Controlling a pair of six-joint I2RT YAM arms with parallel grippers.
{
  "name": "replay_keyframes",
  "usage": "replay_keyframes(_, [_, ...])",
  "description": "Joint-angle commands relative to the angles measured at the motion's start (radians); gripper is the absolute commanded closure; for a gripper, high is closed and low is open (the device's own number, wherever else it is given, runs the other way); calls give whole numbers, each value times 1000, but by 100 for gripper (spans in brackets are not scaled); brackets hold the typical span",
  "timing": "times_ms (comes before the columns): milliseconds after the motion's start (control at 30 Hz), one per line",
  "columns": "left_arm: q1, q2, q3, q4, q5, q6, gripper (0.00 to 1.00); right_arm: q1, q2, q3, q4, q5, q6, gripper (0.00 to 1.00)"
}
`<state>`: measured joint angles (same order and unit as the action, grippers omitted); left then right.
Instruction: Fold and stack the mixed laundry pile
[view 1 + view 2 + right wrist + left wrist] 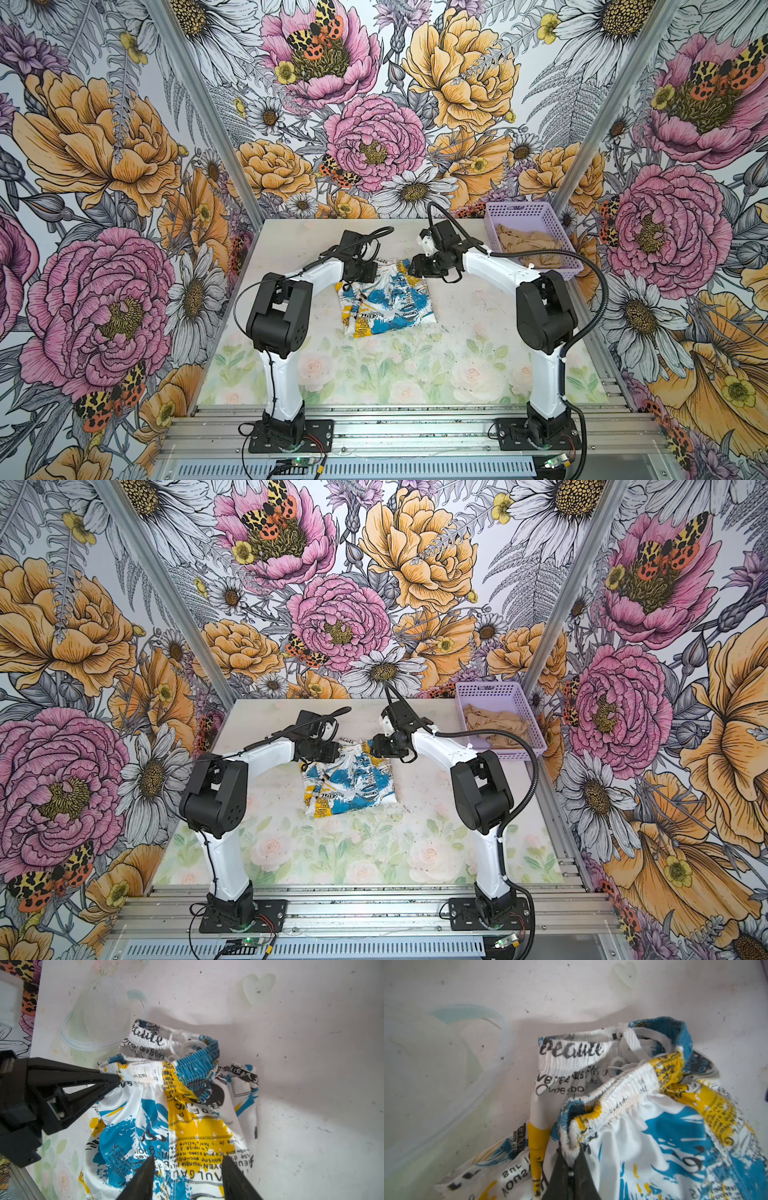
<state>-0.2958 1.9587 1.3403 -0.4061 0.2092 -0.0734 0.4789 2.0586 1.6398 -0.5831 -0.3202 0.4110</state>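
My left gripper will next pull the waistband's end away from the basket, low over the bare tabletop, and release it, since the waistband is bunched up.
The mixed laundry pile is split in two. The white garment [388, 305] with blue and yellow patches and black lettering lies crumpled mid-table in both top views; its elastic waistband [623, 1086] is bunched up. My left gripper [572, 1164] is shut on an end of that waistband, and the right wrist view shows its tips [118, 1079] pinching the same hem. My right gripper [188, 1159] hovers open over the printed cloth [187, 1122], holding nothing. The tan-beige garment [524, 246] lies loose in the basket at the back right.
The lavender perforated basket [519, 211] stands at the table's back right corner, against the wall. The flowered tabletop [457, 340] runs toward the front rail. Floral walls close in on three sides. A black cable loops behind the right arm.
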Motion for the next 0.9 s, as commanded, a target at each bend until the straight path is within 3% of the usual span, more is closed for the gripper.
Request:
replay_keyframes(0, [10, -69, -19, 62, -29, -15, 100, 19, 49, 40, 55, 40, 9, 46])
replay_keyframes(433, [86, -178, -116, 78, -50, -58, 100, 57, 156, 73, 97, 88, 12, 47])
replay_keyframes(867, [184, -51, -84, 72, -60, -93, 100, 98, 222, 92, 100, 145, -3, 47])
